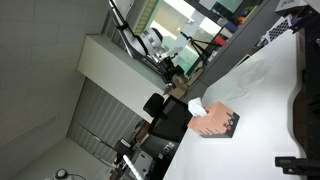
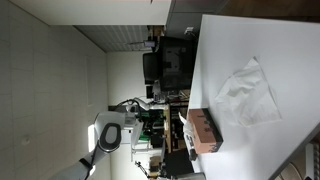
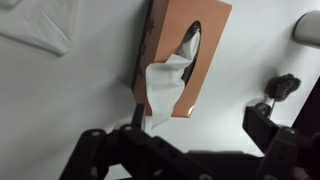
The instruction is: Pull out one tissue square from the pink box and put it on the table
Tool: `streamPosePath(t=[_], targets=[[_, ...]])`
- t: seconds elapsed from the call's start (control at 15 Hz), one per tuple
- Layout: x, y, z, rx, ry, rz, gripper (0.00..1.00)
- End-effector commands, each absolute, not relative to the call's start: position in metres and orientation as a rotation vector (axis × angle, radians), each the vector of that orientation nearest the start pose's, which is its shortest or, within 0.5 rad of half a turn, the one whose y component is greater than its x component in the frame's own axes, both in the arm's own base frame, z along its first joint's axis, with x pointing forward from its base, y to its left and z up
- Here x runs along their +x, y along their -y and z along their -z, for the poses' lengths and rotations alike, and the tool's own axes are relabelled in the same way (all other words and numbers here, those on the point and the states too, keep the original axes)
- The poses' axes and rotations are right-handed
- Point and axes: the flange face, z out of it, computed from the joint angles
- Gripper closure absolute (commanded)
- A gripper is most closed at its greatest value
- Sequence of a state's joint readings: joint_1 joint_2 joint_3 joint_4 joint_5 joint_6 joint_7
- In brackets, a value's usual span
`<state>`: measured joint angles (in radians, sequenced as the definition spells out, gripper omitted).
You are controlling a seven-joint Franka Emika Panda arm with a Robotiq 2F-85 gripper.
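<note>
My gripper lowers toward the box next, then closes, to get the tissue's loose corner over the box's near edge between its fingers.
In the wrist view the pink box (image 3: 185, 50) lies on the white table (image 3: 80, 100), slot side up. A white tissue square (image 3: 165, 82) sticks out of the slot and hangs over the box's near edge, beside my left finger. My gripper (image 3: 198, 116) is open just in front of the box, its dark fingers spread wide, one by the tissue's edge and one far to the right. It holds nothing. The box also shows in both exterior views (image 1: 215, 123) (image 2: 203, 132), with its dark patterned face visible in one of them. I cannot make out the gripper clearly in either exterior view.
A larger pale wrinkled sheet (image 2: 248, 92) lies on the table away from the box, and it also shows in the wrist view (image 3: 40, 25). A black knob-like part (image 3: 283, 87) and a rounded white object (image 3: 308, 27) sit right of the box. Shelves and equipment stand beyond the table's edge.
</note>
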<state>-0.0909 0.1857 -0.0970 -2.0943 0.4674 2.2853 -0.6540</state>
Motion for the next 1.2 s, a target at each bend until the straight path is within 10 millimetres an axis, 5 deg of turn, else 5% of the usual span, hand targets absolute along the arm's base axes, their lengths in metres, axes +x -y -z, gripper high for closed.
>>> streamPosePath(t=[0.0,0.47,0.53,0.67,1.13], targets=[[0.593,0.107,-0.291,-2.773,0.188,0.216,0.00],[0.615,0.102,-0.209,-2.762,0.159,0.197,0.00],[0.617,0.098,-0.201,-2.756,0.170,0.196,0.25],[0.619,0.091,-0.190,-2.744,0.178,0.186,0.32],[0.622,0.083,-0.181,-2.721,0.183,0.155,0.81]])
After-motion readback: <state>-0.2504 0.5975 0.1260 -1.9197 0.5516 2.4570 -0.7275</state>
